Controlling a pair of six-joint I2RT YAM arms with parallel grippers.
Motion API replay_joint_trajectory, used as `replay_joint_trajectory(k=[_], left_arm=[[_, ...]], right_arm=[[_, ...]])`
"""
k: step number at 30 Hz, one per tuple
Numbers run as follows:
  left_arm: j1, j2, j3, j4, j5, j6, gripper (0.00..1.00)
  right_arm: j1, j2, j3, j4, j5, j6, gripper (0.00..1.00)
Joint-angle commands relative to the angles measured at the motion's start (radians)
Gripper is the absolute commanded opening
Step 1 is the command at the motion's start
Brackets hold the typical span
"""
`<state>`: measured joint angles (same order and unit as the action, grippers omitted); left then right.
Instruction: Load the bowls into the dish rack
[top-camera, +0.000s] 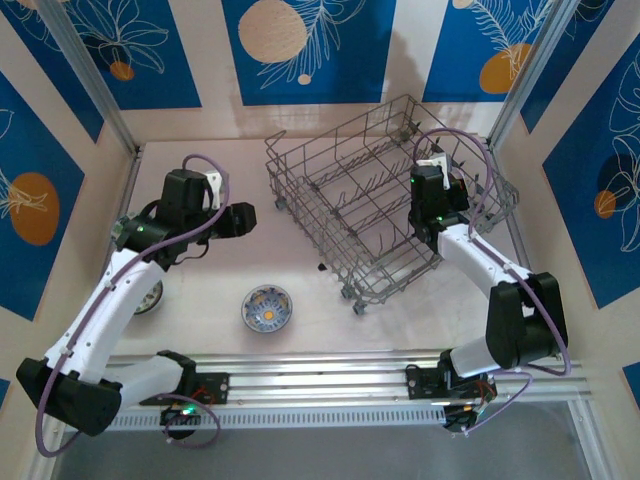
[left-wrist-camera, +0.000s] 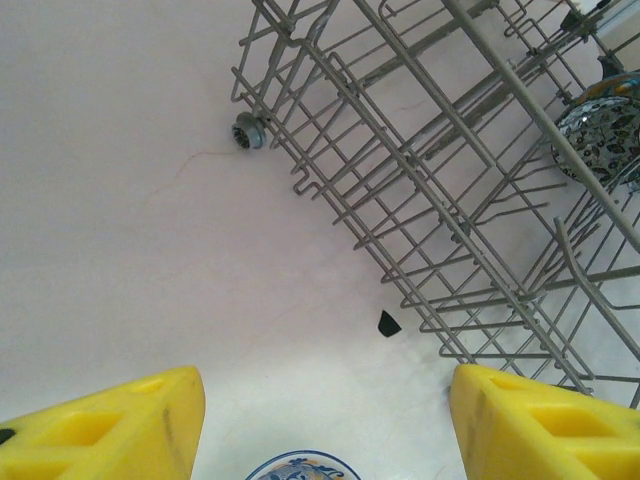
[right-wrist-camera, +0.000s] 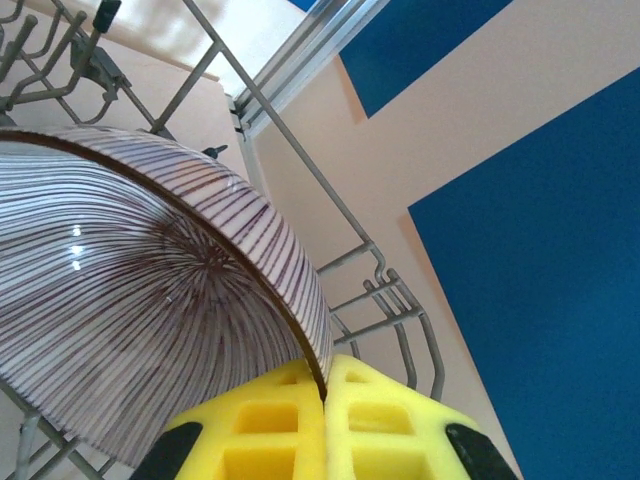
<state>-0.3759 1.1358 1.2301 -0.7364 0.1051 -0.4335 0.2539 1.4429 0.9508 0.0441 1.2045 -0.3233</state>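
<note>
I will ease my right gripper down toward the rack's middle (top-camera: 391, 203) next and release the pinkish rim beside the patterned bowl, since that bowl already stands in the rack.
The grey wire dish rack (top-camera: 365, 205) stands at the centre right of the table. My right gripper (top-camera: 428, 222) is inside it, and in the right wrist view the gripper (right-wrist-camera: 325, 395) is shut on the rim of a pinkish bowl with fine dark stripes (right-wrist-camera: 150, 300), held on edge among the rack wires (right-wrist-camera: 380, 265). My left gripper (top-camera: 244, 218) hovers open left of the rack; its yellow fingers (left-wrist-camera: 110, 425) stand wide apart with nothing between them. A blue-and-orange bowl (top-camera: 267, 307) sits on the table in front, and its rim (left-wrist-camera: 302, 466) shows below the left gripper. A patterned bowl (left-wrist-camera: 598, 135) shows through the rack (left-wrist-camera: 440, 190).
Another bowl (top-camera: 151, 297) lies at the left, partly hidden under the left arm. A small black chip (left-wrist-camera: 387, 322) rests on the table near the rack's front corner. The rack has a wheel (left-wrist-camera: 247, 130) at its left corner. Walls close in the table on three sides.
</note>
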Motion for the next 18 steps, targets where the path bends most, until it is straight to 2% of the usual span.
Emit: replay_joint_trajectory(k=[1,18], left_arm=[[0.017,-0.019,-0.009,0.027,0.04,0.034,0.66],[0.032,-0.051,-0.046,0.045,0.076,0.031,0.66]], right_arm=[[0.004,0.017,0.02,0.039,0.07,0.026,0.0],[0.07,0.156,0.157,-0.239,0.147,0.215,0.0]])
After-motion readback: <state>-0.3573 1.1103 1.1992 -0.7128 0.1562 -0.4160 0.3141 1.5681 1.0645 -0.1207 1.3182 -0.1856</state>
